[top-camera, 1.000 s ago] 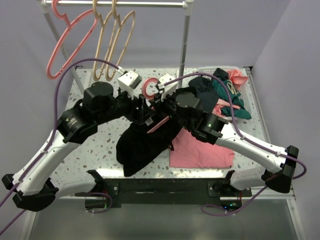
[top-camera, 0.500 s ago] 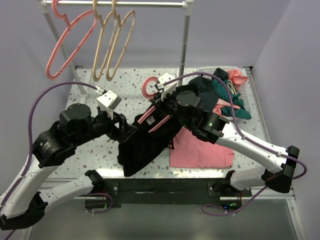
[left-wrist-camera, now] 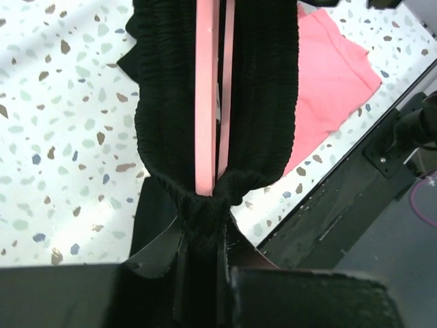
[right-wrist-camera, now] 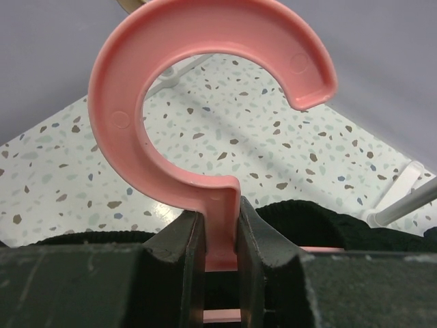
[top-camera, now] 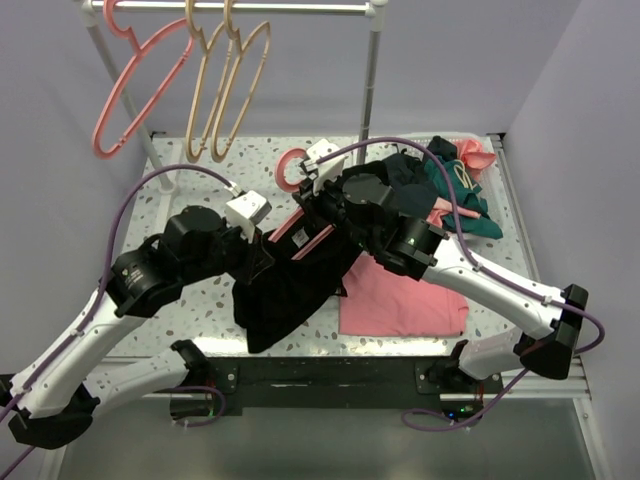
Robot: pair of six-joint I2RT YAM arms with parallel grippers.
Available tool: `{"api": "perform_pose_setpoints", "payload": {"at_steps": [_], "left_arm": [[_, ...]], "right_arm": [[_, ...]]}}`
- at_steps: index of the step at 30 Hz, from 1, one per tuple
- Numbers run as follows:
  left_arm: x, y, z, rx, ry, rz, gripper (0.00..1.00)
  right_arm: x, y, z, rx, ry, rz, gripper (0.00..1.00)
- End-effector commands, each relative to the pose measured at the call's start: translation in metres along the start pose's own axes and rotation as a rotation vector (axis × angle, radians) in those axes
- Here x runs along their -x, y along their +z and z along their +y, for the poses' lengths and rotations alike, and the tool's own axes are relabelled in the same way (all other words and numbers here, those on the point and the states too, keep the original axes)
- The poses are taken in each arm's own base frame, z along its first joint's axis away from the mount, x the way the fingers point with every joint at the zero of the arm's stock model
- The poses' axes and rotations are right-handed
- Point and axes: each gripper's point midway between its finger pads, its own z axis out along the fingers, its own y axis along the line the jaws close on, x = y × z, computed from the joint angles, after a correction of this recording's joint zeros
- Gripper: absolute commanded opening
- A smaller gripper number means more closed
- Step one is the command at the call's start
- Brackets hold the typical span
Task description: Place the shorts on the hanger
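Note:
My left gripper holds the shorts' waistband, and the rack bar has an empty part (top-camera: pixel 306 9) for the hanger's hook. I should move the waistband up and outward to there next and let it go.
The pink hanger (top-camera: pixel 289 171) is held above the table, with my right gripper (top-camera: pixel 310 203) shut on the neck under its hook (right-wrist-camera: pixel 136 82); the grip shows in the right wrist view (right-wrist-camera: pixel 220 229). The black shorts (top-camera: pixel 290 290) hang over the hanger's bars (left-wrist-camera: pixel 207 102) and droop toward the table's near edge. In the left wrist view the black waistband (left-wrist-camera: pixel 266 102) wraps round both bars. My left gripper (left-wrist-camera: pixel 203 229) is shut on the bunched fabric at the hanger's lower end, also seen from above (top-camera: pixel 264 260). More black fabric (right-wrist-camera: pixel 307 219) shows behind the right fingers.
A flat pink cloth (top-camera: pixel 400 300) lies under the right arm. A teal and dark garment pile (top-camera: pixel 460 195) sits at the back right. On the rack bar hang another pink hanger (top-camera: pixel 130 90) and tan hangers (top-camera: pixel 225 90); the rack post (top-camera: pixel 370 90) stands behind.
My left arm pulled back to the left, then came in again, and its gripper has shut on the shorts' bunched fabric. The right gripper shifted the hanger slightly left and back.

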Motion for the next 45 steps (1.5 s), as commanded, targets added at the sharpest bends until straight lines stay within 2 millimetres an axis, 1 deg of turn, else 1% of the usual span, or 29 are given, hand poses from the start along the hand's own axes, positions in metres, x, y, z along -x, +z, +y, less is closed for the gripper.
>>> {"api": "perform_pose_setpoints", "payload": {"at_steps": [1,3,4,6,7,8,9,11,12,14,15,17,19,20,22,23,25,26,27,28,30,31,32,34,35,38,41,43,45], "left_arm": [[0.025,0.001,0.006,0.039,-0.004,-0.132,0.00],[0.034,-0.005,0.005,0.030,-0.005,-0.190,0.00],[0.044,-0.007,0.001,0.013,-0.005,-0.233,0.00],[0.052,-0.013,-0.002,0.000,-0.014,-0.264,0.00],[0.053,-0.013,-0.002,0.002,-0.015,-0.265,0.00],[0.055,-0.013,-0.001,0.007,-0.018,-0.267,0.00],[0.055,-0.013,-0.001,0.007,-0.021,-0.265,0.00],[0.055,-0.014,-0.002,-0.002,-0.014,-0.267,0.00],[0.056,-0.015,-0.003,-0.006,-0.003,-0.272,0.00],[0.058,-0.017,-0.004,-0.007,0.012,-0.270,0.00],[0.058,-0.018,-0.003,-0.005,0.026,-0.269,0.00],[0.065,-0.026,0.000,0.019,0.025,-0.301,0.00],[0.071,-0.032,0.009,0.072,0.005,-0.320,0.00],[0.079,-0.037,0.016,0.122,-0.010,-0.336,0.00],[0.080,-0.038,0.026,0.182,-0.033,-0.322,0.00],[0.084,-0.042,0.033,0.225,-0.060,-0.339,0.00],[0.087,-0.041,0.039,0.267,-0.076,-0.340,0.00],[0.090,-0.041,0.041,0.280,-0.088,-0.347,0.00],[0.093,-0.039,0.042,0.289,-0.090,-0.348,0.00],[0.102,-0.037,0.044,0.307,-0.095,-0.355,0.00],[0.113,-0.033,0.045,0.323,-0.098,-0.363,0.00],[0.124,-0.028,0.044,0.332,-0.097,-0.368,0.00],[0.131,-0.027,0.044,0.338,-0.099,-0.375,0.00],[0.151,-0.021,0.048,0.382,-0.102,-0.396,0.00],[0.158,-0.019,0.051,0.404,-0.103,-0.404,0.00],[0.180,-0.009,0.054,0.442,-0.106,-0.425,0.00],[0.202,0.003,0.049,0.435,-0.102,-0.448,0.00],[0.217,0.012,0.049,0.444,-0.096,-0.456,0.00],[0.228,0.015,0.050,0.457,-0.088,-0.469,0.00]], "right_arm": [[0.043,-0.009,-0.006,-0.016,0.027,-0.107,0.00],[0.040,-0.008,-0.010,-0.037,0.024,-0.094,0.00],[0.039,-0.007,-0.009,-0.040,0.050,-0.089,0.00],[0.033,-0.008,-0.009,-0.043,0.069,-0.068,0.07],[0.030,-0.009,-0.008,-0.040,0.077,-0.059,0.21],[0.027,-0.010,-0.009,-0.041,0.082,-0.052,0.31],[0.023,-0.013,-0.009,-0.041,0.094,-0.038,0.47],[0.022,-0.016,-0.011,-0.052,0.103,-0.031,0.59],[0.021,-0.019,-0.013,-0.060,0.110,-0.023,0.69],[0.028,-0.027,-0.019,-0.083,0.119,-0.035,0.78],[0.031,-0.032,-0.022,-0.093,0.130,-0.036,0.86],[0.038,-0.044,-0.036,-0.157,0.159,-0.055,0.89],[0.034,-0.054,-0.049,-0.224,0.179,-0.048,0.98],[0.031,-0.064,-0.063,-0.293,0.197,-0.056,0.99],[0.020,-0.071,-0.070,-0.334,0.207,-0.045,0.99],[0.006,-0.074,-0.077,-0.368,0.212,-0.021,0.99],[-0.008,-0.079,-0.088,-0.414,0.249,-0.001,0.98],[-0.022,-0.083,-0.089,-0.403,0.260,0.027,0.99],[-0.029,-0.084,-0.093,-0.400,0.281,0.036,0.99],[-0.036,-0.086,-0.108,-0.427,0.309,0.042,0.99],[-0.052,-0.089,-0.109,-0.397,0.355,0.069,0.99],[-0.058,-0.089,-0.111,-0.400,0.364,0.080,0.99],[-0.072,-0.088,-0.110,-0.402,0.372,0.110,0.99],[-0.088,-0.083,-0.107,-0.385,0.412,0.150,0.99],[-0.104,-0.082,-0.107,-0.386,0.422,0.182,0.99],[-0.128,-0.079,-0.110,-0.392,0.473,0.224,0.98],[-0.145,-0.076,-0.115,-0.398,0.501,0.264,0.99],[-0.152,-0.074,-0.116,-0.392,0.517,0.284,0.99],[-0.156,-0.072,-0.114,-0.377,0.527,0.293,0.99]]}}
